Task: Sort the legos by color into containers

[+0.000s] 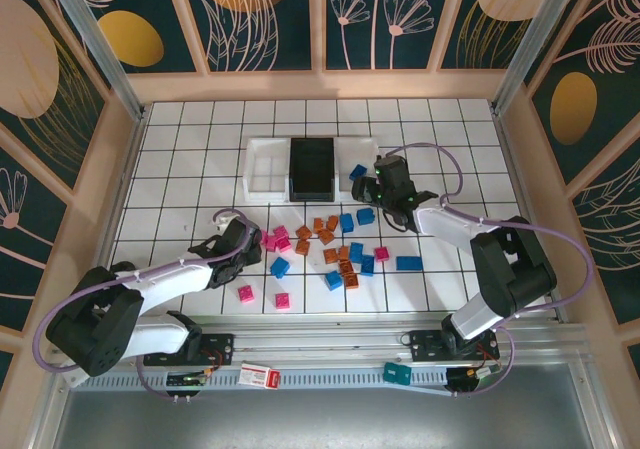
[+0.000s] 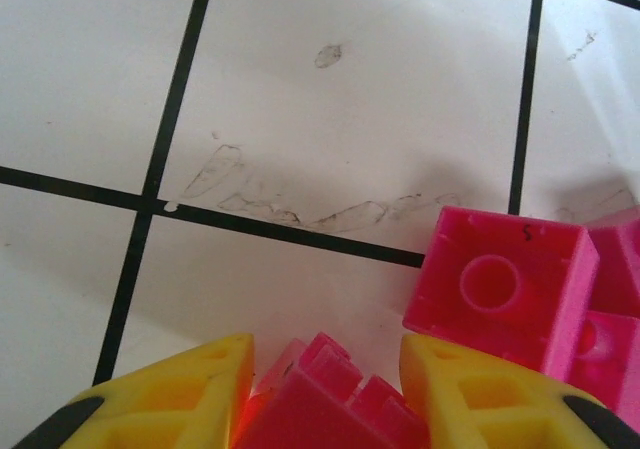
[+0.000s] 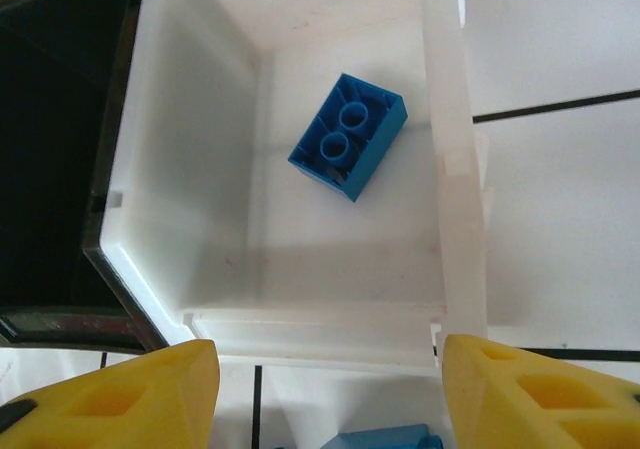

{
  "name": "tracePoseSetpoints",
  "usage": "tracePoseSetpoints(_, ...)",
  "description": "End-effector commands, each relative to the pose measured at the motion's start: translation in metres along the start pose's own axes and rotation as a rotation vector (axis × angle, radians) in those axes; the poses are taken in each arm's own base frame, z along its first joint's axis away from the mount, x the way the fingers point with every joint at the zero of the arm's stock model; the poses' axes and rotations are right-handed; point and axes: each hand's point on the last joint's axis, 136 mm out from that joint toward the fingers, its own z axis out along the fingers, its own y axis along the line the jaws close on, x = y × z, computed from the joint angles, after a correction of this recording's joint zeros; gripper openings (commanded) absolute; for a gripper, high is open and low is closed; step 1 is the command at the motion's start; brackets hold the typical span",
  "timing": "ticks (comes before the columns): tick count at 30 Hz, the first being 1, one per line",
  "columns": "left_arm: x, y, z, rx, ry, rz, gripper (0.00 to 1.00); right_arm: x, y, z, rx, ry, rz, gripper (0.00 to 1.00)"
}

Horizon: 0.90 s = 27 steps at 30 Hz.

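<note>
One white container already has a blue lego, so my left gripper will next rise, carry the pink lego outward over the empty white container (image 1: 267, 170) and release it.
Between the yellow fingers of my left gripper (image 2: 325, 351) sits a pink lego (image 2: 320, 404), studs up, with both pads against its sides. More pink legos (image 2: 500, 284) lie just to its right. From above, the left gripper (image 1: 250, 241) is low over the floor beside the pink legos (image 1: 276, 240). My right gripper (image 3: 328, 354) is open and holds nothing, hovering over the near wall of the right white container (image 3: 330, 319). One blue lego (image 3: 348, 134) lies inside it. In the top view the right gripper (image 1: 383, 169) is next to that blue lego (image 1: 357, 172).
The black container (image 1: 312, 167) stands between the white ones, with the left white container (image 1: 252, 169) beside it. Orange (image 1: 325, 235), blue (image 1: 346, 222) and pink legos are scattered mid-floor, with a longer blue one (image 1: 409, 263) and two pink ones (image 1: 246, 292) towards the front. Wooden walls ring the floor.
</note>
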Motion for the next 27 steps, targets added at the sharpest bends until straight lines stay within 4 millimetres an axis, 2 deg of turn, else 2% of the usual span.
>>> tracePoseSetpoints(1, -0.011, -0.011, -0.007, 0.045, -0.027, -0.015, 0.32, -0.005, 0.002, -0.009, -0.011, -0.037, 0.023, 0.61)
tracePoseSetpoints(5, -0.019, -0.016, -0.018, 0.063, -0.039, -0.015, 0.29, -0.003, 0.0, -0.014, -0.015, -0.041, 0.025, 0.61)
tracePoseSetpoints(8, -0.033, -0.027, -0.034, 0.103, -0.064, -0.017, 0.27, -0.003, 0.001, -0.02, -0.024, -0.048, 0.028, 0.61)
tracePoseSetpoints(11, -0.058, -0.046, -0.052, 0.15, -0.111, -0.011, 0.26, -0.003, 0.003, -0.025, -0.038, -0.053, 0.034, 0.61)
tracePoseSetpoints(14, -0.087, -0.069, -0.059, 0.167, -0.152, 0.008, 0.27, -0.001, 0.003, -0.027, -0.048, -0.05, 0.045, 0.61)
tracePoseSetpoints(17, -0.121, -0.083, -0.052, 0.113, -0.206, 0.035, 0.27, 0.002, 0.002, -0.029, -0.05, -0.043, 0.052, 0.61)
tracePoseSetpoints(22, -0.177, -0.095, -0.019, 0.094, -0.219, -0.011, 0.26, 0.006, -0.004, -0.036, -0.031, -0.038, 0.048, 0.61)
tracePoseSetpoints(27, -0.21, -0.096, 0.011, 0.041, -0.211, -0.021, 0.23, 0.007, -0.008, -0.045, -0.021, -0.047, 0.045, 0.61)
